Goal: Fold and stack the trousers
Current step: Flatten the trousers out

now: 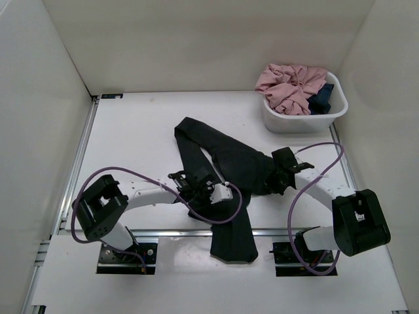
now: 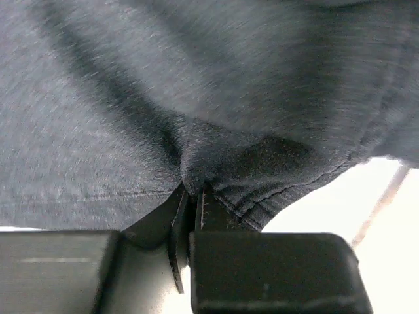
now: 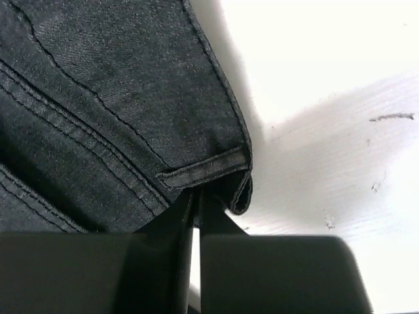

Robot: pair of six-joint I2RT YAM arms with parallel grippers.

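Observation:
The tabletop left of my left gripper in the top view is bare, so it should next swing outward toward the metal bar and release the trousers' fold.
The black trousers (image 1: pixel 226 163) lie crumpled across the middle of the white table (image 1: pixel 131 144), one leg running to the back left and another hanging over the near edge. My left gripper (image 1: pixel 196 181) is at their left side, shut on a pinched fold of the trousers (image 2: pixel 216 150); in the left wrist view the left gripper (image 2: pixel 193 193) has cloth bunched at its tips. My right gripper (image 1: pixel 280 171) is at their right edge, shut on a hemmed corner of the trousers (image 3: pixel 131 118); the right gripper (image 3: pixel 196 193) bites just under that seam.
A white tub (image 1: pixel 304 118) stands at the back right, holding a pink garment (image 1: pixel 288 85) and a small dark blue cloth (image 1: pixel 322 98). White walls close in the table on three sides. A metal rail (image 1: pixel 78 157) runs along the left edge.

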